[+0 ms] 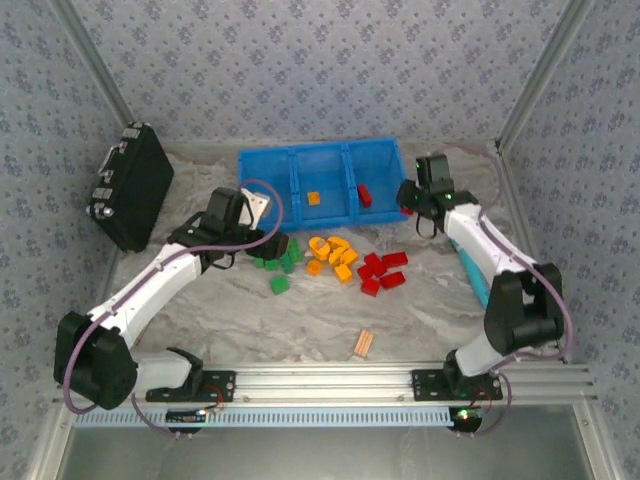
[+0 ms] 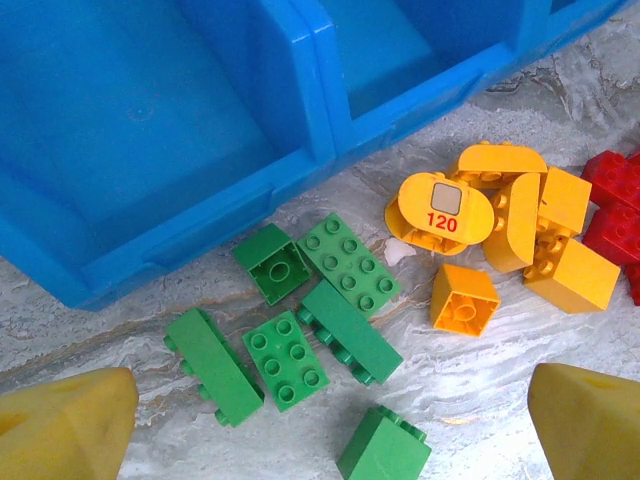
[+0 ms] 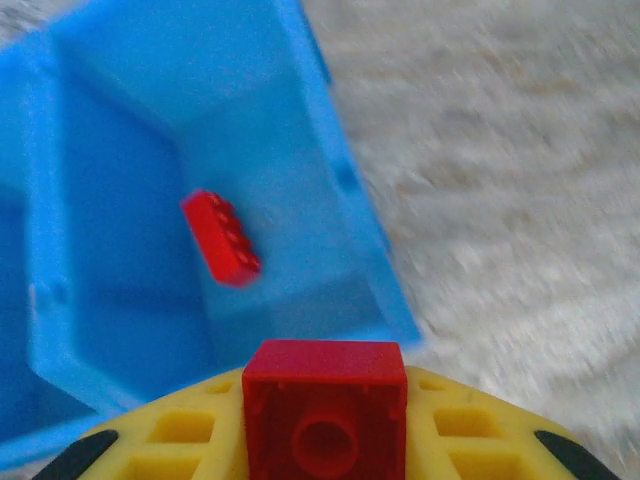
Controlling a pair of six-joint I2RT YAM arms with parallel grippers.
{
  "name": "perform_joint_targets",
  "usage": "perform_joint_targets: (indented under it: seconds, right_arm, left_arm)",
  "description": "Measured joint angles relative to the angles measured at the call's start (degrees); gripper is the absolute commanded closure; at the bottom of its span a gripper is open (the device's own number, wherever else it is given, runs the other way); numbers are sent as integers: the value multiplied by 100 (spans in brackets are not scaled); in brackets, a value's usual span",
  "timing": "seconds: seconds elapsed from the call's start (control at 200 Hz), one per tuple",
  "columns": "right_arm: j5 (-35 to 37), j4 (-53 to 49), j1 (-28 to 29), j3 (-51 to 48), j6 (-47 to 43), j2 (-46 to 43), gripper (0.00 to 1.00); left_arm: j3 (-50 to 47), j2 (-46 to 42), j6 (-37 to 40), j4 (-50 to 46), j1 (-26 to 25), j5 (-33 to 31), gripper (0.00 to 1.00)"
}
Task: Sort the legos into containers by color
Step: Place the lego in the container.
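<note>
I will bring my right gripper across the bin's end and down into the end container next, to release its red lego, as a red one is there.
The blue bin has three containers side by side. An orange lego lies in the middle one and a red lego in the right one. My right gripper hovers at the bin's right end, shut on a red lego. My left gripper stands open above the green legos, its yellow fingertips wide apart. On the table in front of the bin lie orange-yellow legos and red legos.
A black case leans at the back left. A pale orange striped flat piece lies near the front rail. A teal object sits under the right arm. Patterned walls close in the table.
</note>
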Motion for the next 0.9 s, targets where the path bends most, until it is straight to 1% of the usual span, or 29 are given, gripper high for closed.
perform_joint_targets:
  seconds: [0.28, 0.38, 0.485, 0.695, 0.83, 0.905]
  right_arm:
    - [-192, 208, 107, 1945, -573, 2140, 74]
    - [-212, 96, 188, 2579, -717, 2837, 72]
    - [-208, -61, 275, 3174, -866, 3377, 71]
    - [-188, -378, 389, 3932, -1019, 4037, 68]
    - [-184, -525, 398, 4037, -1060, 4229, 68]
    - [-168, -529, 398, 4041, -1058, 4260, 67]
  left_arm:
    - [-4, -61, 87, -46, 0, -37, 0]
    - [-28, -118, 85, -122, 0, -72, 0]
    - [-83, -249, 83, -260, 0, -181, 0]
    - [-356, -715, -33, -428, 0, -339, 0]
    - [-507, -892, -157, -481, 0, -409, 0]
    - [-551, -903, -229, -487, 0, -431, 0]
